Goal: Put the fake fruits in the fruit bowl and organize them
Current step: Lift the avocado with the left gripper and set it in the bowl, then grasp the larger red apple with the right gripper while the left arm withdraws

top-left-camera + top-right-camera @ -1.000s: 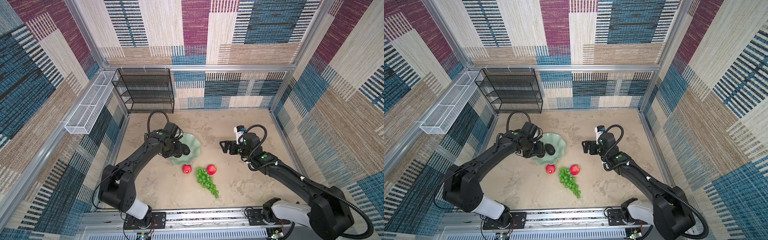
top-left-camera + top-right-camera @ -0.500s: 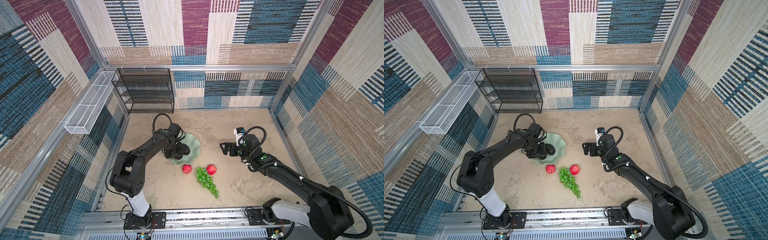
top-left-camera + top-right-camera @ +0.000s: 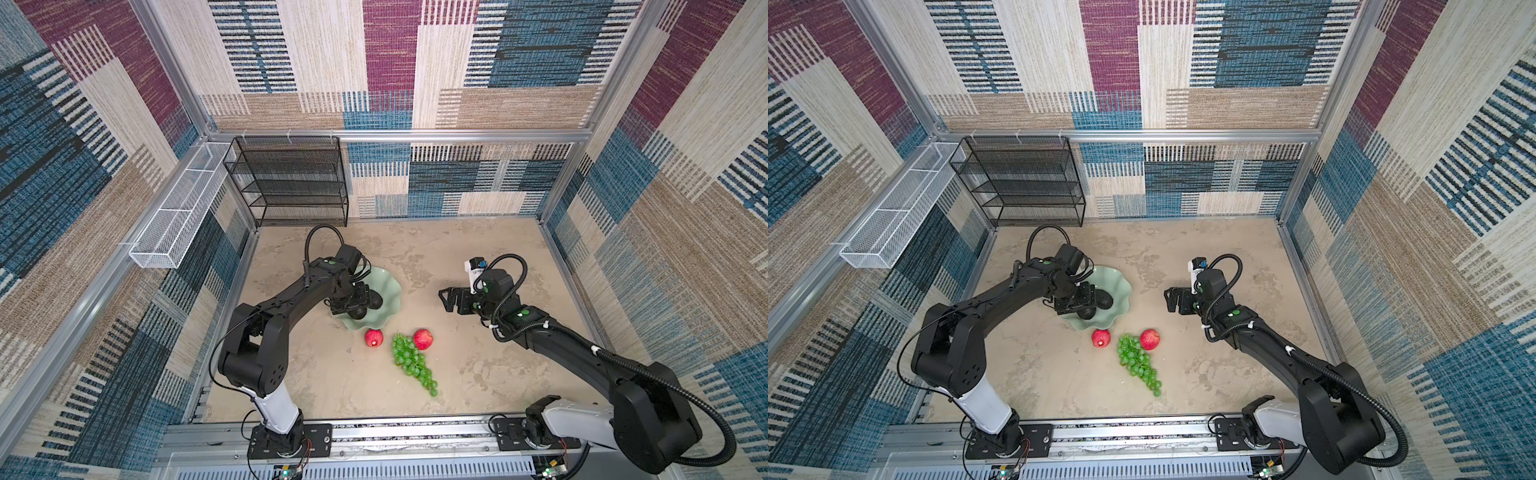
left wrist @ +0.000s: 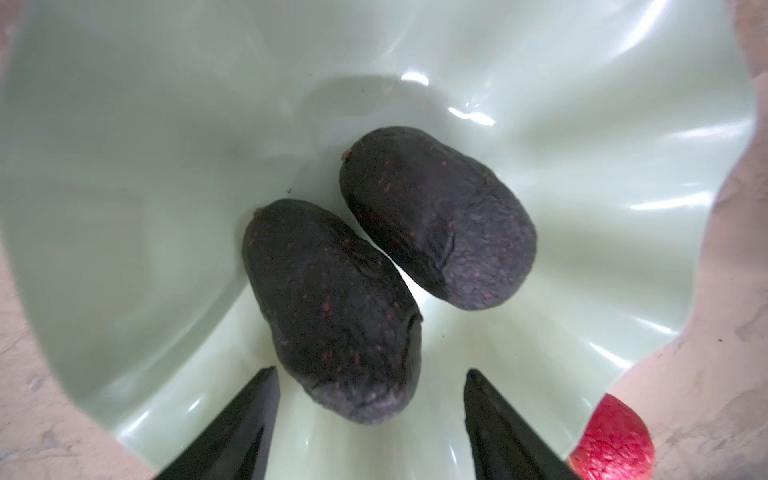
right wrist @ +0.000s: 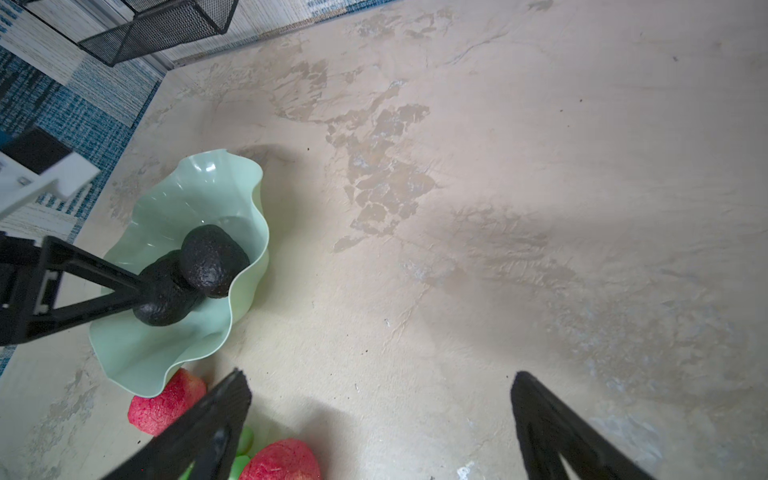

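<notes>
My right gripper will next go back and down onto the apple farther from the bowl, because that apple is still outside, below my gripper and closer to my base.
The pale green fruit bowl (image 3: pixel 390 291) (image 3: pixel 1122 291) stands left of centre on the table. Two dark avocados (image 4: pixel 332 307) (image 4: pixel 436 216) lie side by side in the bowl (image 4: pixel 166 166). My left gripper (image 4: pixel 370 371) (image 3: pixel 357 305) hovers open over the bowl, its jaws on either side of the nearer avocado's end with a gap on each side. In front of the bowl, two red apples (image 3: pixel 373 338) (image 3: pixel 423 339) flank the top of a green grape bunch (image 3: pixel 411 363) (image 3: pixel 1138 363). My right gripper (image 5: pixel 379 375) (image 3: pixel 446 297) hangs open and empty over bare table to the right of the bowl.
A black wire rack (image 3: pixel 291 183) hangs against the back wall at the left. A white wire basket (image 3: pixel 178 216) hangs on the left wall. Patterned walls enclose the table on three sides, and a metal rail (image 3: pixel 374 432) runs along the front.
My left gripper's jaws have widened and let go of the avocado, which now lies in the bowl. The left arm's elbow has swung inward. The right arm has shifted only slightly.
</notes>
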You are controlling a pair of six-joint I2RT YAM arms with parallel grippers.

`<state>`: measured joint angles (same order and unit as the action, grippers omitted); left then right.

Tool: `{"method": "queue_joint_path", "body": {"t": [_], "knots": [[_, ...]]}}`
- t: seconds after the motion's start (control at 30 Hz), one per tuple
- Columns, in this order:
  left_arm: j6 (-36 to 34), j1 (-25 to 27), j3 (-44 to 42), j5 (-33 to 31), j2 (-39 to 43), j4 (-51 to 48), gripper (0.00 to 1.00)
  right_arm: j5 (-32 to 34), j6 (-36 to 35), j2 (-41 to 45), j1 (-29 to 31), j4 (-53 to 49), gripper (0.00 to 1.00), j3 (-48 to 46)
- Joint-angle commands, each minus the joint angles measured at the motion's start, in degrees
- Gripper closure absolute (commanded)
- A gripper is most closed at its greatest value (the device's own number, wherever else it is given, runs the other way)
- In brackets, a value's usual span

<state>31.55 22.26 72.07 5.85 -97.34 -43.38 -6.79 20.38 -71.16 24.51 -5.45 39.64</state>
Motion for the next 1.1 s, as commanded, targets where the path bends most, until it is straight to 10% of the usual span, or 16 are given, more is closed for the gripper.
{"method": "queue_joint_path", "body": {"t": [0.0,0.53,1.07], "knots": [[0.1,-0.2,0.0,-3.2,4.0,0.2,0.26,-3.4,-0.7,-0.6,0.3,-2.2,0.02,0.6],[-5.3,-1.1,-22.7,-31.8,49.5,25.3,0.16,-2.2,10.6,-6.4,18.8,-3.9,0.06,-1.7],[-8.6,-2.1,-23.4,-29.3,49.4,22.6,0.14,-0.2,18.5,-14.1,19.1,3.3,0.23,-0.7]]}}
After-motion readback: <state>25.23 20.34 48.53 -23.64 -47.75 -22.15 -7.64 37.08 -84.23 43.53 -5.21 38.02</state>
